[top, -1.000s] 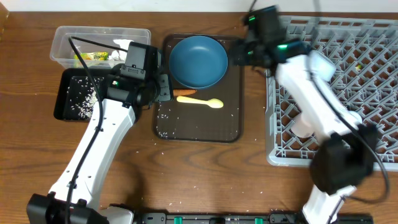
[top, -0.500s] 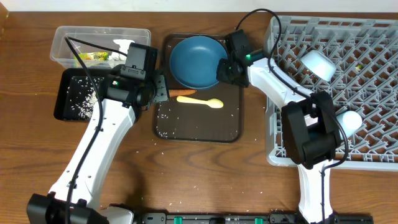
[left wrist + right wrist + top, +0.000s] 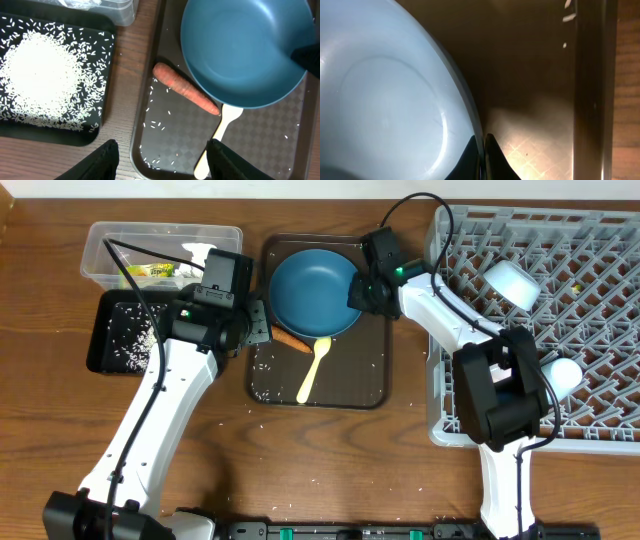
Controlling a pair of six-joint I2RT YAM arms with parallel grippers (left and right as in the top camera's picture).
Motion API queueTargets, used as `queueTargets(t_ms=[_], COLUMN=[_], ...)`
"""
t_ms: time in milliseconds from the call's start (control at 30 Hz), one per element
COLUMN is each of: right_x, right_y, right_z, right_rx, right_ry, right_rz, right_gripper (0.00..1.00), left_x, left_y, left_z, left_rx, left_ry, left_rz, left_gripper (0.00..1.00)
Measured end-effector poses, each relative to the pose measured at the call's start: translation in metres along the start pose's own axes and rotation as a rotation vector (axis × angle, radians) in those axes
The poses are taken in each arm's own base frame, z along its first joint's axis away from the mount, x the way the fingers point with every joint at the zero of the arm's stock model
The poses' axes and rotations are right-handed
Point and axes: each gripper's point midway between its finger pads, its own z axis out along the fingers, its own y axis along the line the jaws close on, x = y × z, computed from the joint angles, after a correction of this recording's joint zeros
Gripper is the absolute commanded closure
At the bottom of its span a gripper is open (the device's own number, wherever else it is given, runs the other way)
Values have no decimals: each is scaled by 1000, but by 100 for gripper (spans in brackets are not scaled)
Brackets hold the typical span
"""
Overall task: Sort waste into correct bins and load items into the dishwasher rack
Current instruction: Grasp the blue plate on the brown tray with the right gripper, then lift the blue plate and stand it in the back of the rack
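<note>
The grey rack's far corner [image 3: 598, 250] is empty, so my right gripper needs to rise, tilt and swing past the white bowl to release over that spot.
The dark blue bowl [image 3: 313, 292] sits at the far end of the brown serving tray [image 3: 370, 385]. My right gripper [image 3: 358, 292] is shut on its right rim; in the right wrist view the fingertips [image 3: 482, 150] pinch the bowl's [image 3: 385, 100] thin edge. The orange carrot [image 3: 292, 340] and yellow spoon [image 3: 314, 370] lie against the bowl's near side. My left gripper [image 3: 165, 162] hangs open above the tray's left edge, just near of the carrot [image 3: 185, 92] and beside the spoon [image 3: 220, 132]. The grey dishwasher rack [image 3: 590, 410] fills the right side.
The black tray [image 3: 100, 360], heaped with rice [image 3: 45, 75], lies left of the serving tray. The clear tub [image 3: 110, 240] behind it holds wrapper and tissue. Loose grains [image 3: 265, 390] dot the serving tray. A white bowl [image 3: 512, 282] and a pale round item [image 3: 565, 370] sit in the rack.
My right gripper has shut on the bowl's rim. The bowl shifted toward the near left, nudging the carrot and swinging the spoon from crosswise to diagonal. The left arm stayed put.
</note>
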Motion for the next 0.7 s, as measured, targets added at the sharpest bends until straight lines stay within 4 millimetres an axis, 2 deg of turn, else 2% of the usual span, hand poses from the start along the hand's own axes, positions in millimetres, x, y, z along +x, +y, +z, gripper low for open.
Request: queueTargets(t_ms=[67,100,133,233,333,433,467,600,700], right_x=[-4,-8,-12,-33,-65,-97,-107,-124,-123], right_y=[-2,-2,-3,-7,-18,-40,-52,-105,-146], right_z=[-3,-6,-12,-48,-119,-209,-245,-354,-405], right_rx=[-3,-5,-6,4,67,170,229,513,765], right_ry=[-9,-18,-28,-103,-259,-479,-570,-848,-958], right_rz=[-8,-13,-17,-32,-33,-20,-6,76,137], right_gripper=[99,99,99,99,99,99,99,99,99], left_x=[0,0,0,0,0,0,0,0,0], left_y=[0,0,0,0,0,0,0,0,0], left_z=[0,0,0,0,0,0,0,0,0], left_rx=[0,0,-1,0,-1,-1,-1,-1,-1], left_ry=[0,0,0,0,0,0,0,0,0], left_rz=[0,0,4,-2,-3,-3,-3,-3,-3], left_gripper=[41,24,19,15,13,12,11,10,8])
